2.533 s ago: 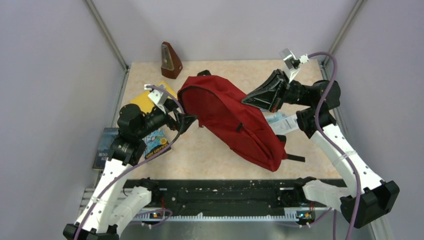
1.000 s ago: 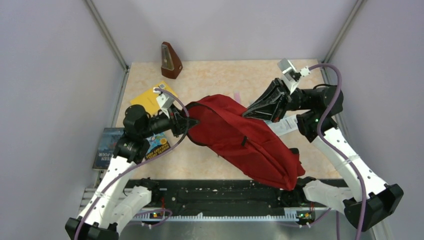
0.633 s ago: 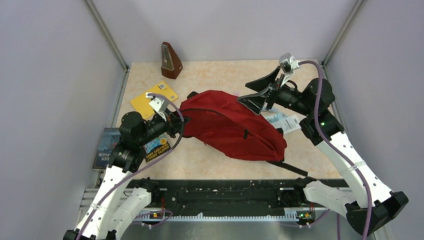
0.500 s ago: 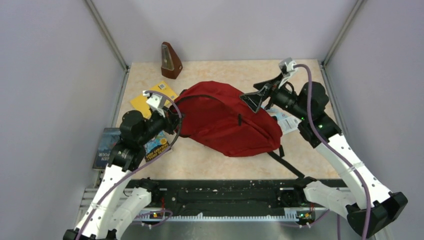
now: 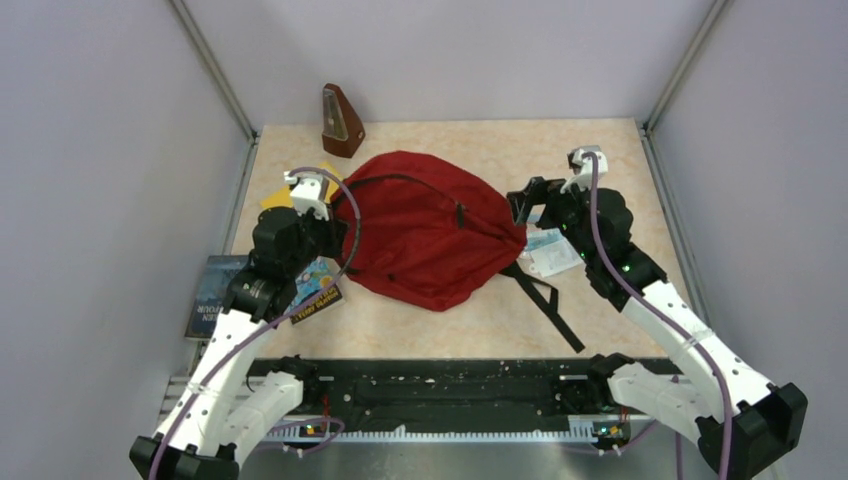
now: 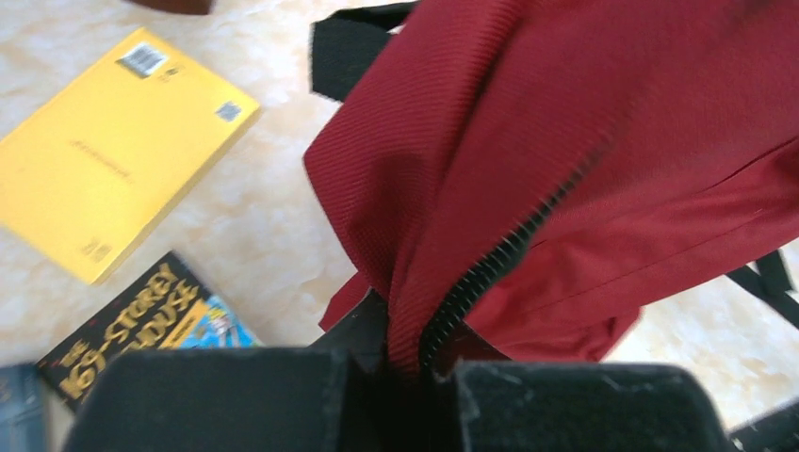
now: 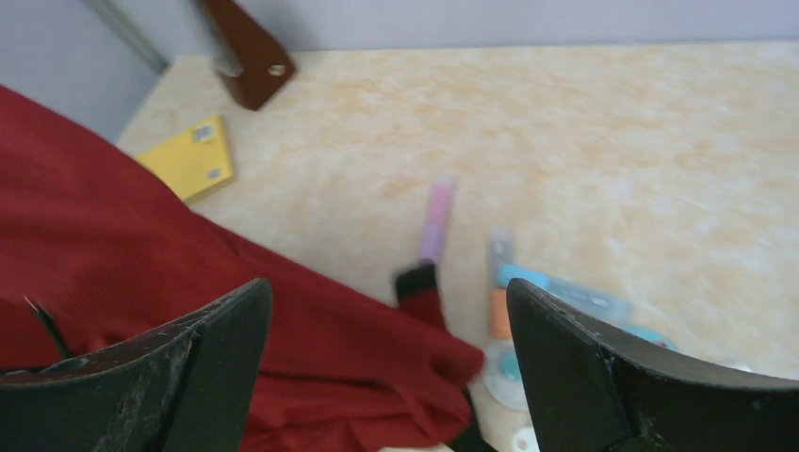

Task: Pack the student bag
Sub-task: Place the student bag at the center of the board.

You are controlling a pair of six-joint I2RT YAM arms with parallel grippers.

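Observation:
My left gripper is holding the bag's pinched red fold raised above the table. Next it should lower that fold toward the tabletop (image 5: 358, 304) (image 6: 290, 290) beside the colourful paperback and let it go.
The student bag (image 5: 430, 230), dark red with black straps, hangs from my left gripper above the middle of the table. My left gripper (image 5: 335, 235) is at its left edge. In the left wrist view that gripper (image 6: 405, 372) is shut on a fold of the bag's red fabric and black zipper (image 6: 509, 254). My right gripper (image 5: 525, 200) hangs at the bag's right edge, open. In the right wrist view its fingers (image 7: 217, 348) stand wide apart above the bag (image 7: 141, 282), holding nothing.
A brown metronome (image 5: 341, 122) stands at the back left. A yellow book (image 6: 104, 151) and a colourful paperback (image 6: 141, 320) lie left of the bag, a dark book (image 5: 210, 300) at the table's left edge. A pink pen (image 7: 438, 212) and blue packets (image 5: 550, 250) lie right of it.
The right gripper opened and let the bag go, then drew back to the right. The bag swung toward the back left, still hanging. The left gripper kept its hold.

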